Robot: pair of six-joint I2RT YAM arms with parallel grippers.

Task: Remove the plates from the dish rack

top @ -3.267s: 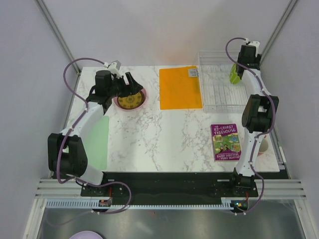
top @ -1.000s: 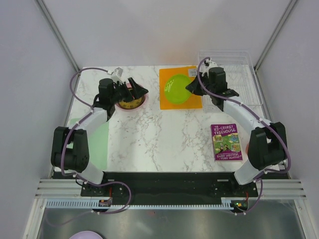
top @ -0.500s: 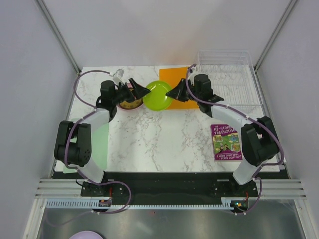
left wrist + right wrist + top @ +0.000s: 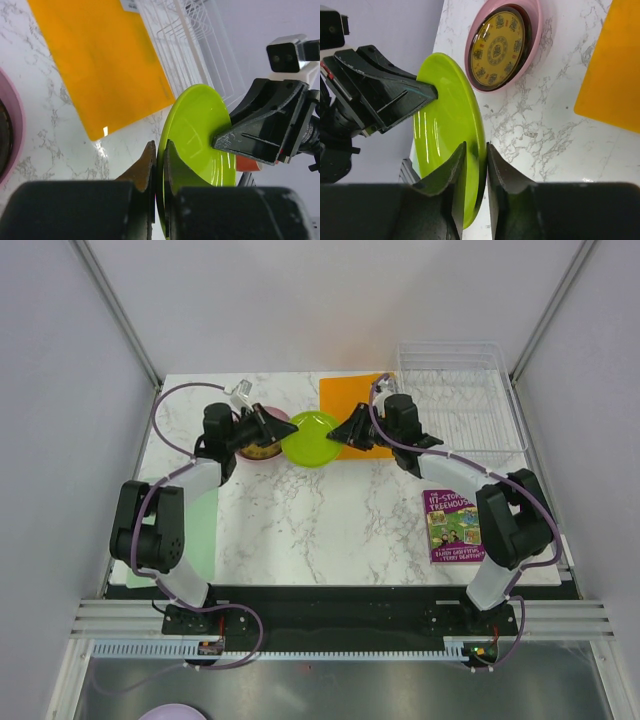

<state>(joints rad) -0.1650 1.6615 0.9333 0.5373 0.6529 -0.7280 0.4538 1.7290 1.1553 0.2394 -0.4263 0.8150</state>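
Note:
Next, my left gripper moves toward the stack in the pink plate, then down over the yellow patterned plate (image 4: 497, 48), since the unloaded plates lie nested there.
The lime green plate (image 4: 310, 438) is held face up, roughly flat, above the table between my two grippers. My left gripper (image 4: 283, 426) is shut on its left rim; in the left wrist view both fingers (image 4: 159, 145) pinch the plate (image 4: 195, 130). My right gripper (image 4: 345, 430) straddles the opposite rim (image 4: 476, 146) of the plate (image 4: 445, 125), open, with a thin dark gap at one finger. The yellow patterned plate (image 4: 497, 48) lies in a dark red one inside the pink plate (image 4: 536, 30), stacked at the back left (image 4: 262, 445). The clear dish rack (image 4: 460, 390) stands at the back right with no plates in it.
The orange mat (image 4: 345, 390) lies between the stack and the rack. A book (image 4: 455, 525) sits at the right front. A pale green mat (image 4: 200, 530) lies along the left edge. A lilac plate (image 4: 170, 712) shows below the table's front.
The right arm carried the green plate from over the orange mat leftward to the left gripper. The left gripper closed on its rim and the right jaws loosened.

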